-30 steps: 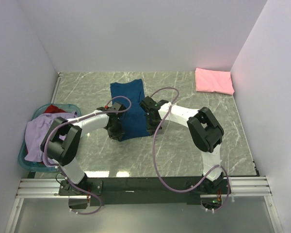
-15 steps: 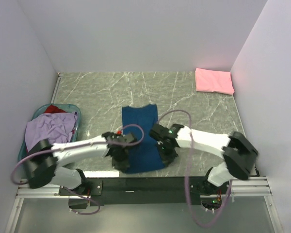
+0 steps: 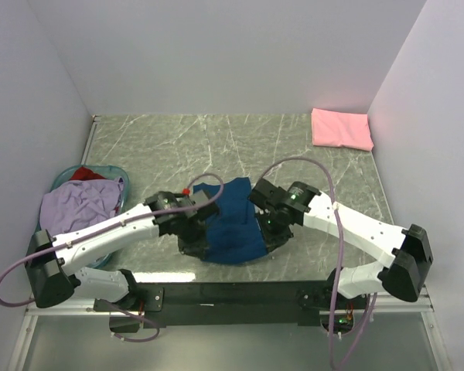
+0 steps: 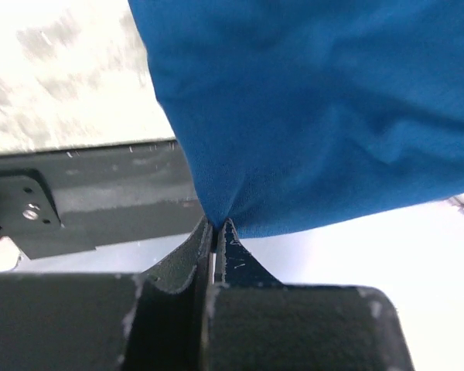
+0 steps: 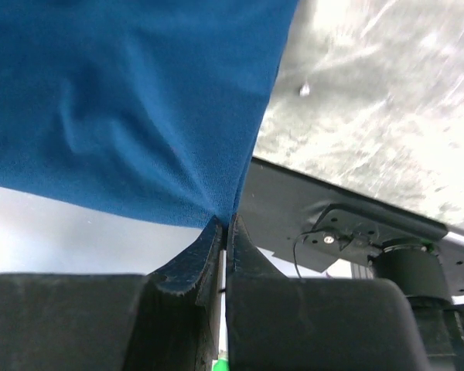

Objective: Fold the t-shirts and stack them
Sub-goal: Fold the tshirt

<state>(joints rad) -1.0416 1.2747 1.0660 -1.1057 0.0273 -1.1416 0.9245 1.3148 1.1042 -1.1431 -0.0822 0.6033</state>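
Observation:
The t-shirt's pinched near corner should next go outward and down in my left gripper onto the t-shirt's far end (image 3: 205,188), which lies flat there. Then my left gripper should release the corner.
The navy blue t-shirt (image 3: 233,219) hangs lifted between my two grippers over the near middle of the table. My left gripper (image 3: 195,236) is shut on its left near corner; the left wrist view shows the cloth (image 4: 309,116) pinched at the fingertips (image 4: 216,226). My right gripper (image 3: 272,230) is shut on its right near corner, with the cloth (image 5: 131,108) pinched in the right wrist view (image 5: 224,222). A folded pink t-shirt (image 3: 341,128) lies at the far right. A lavender t-shirt (image 3: 76,210) and a red one (image 3: 85,174) lie in the basket.
A teal plastic basket (image 3: 56,184) stands at the table's left edge. White walls close in the left, back and right sides. The black mounting rail (image 3: 232,294) runs along the near edge below the shirt.
Both grippers pulled the navy shirt from the table's middle toward the near edge, then raised its near edge and moved back a little. The shirt is now spread out between them.

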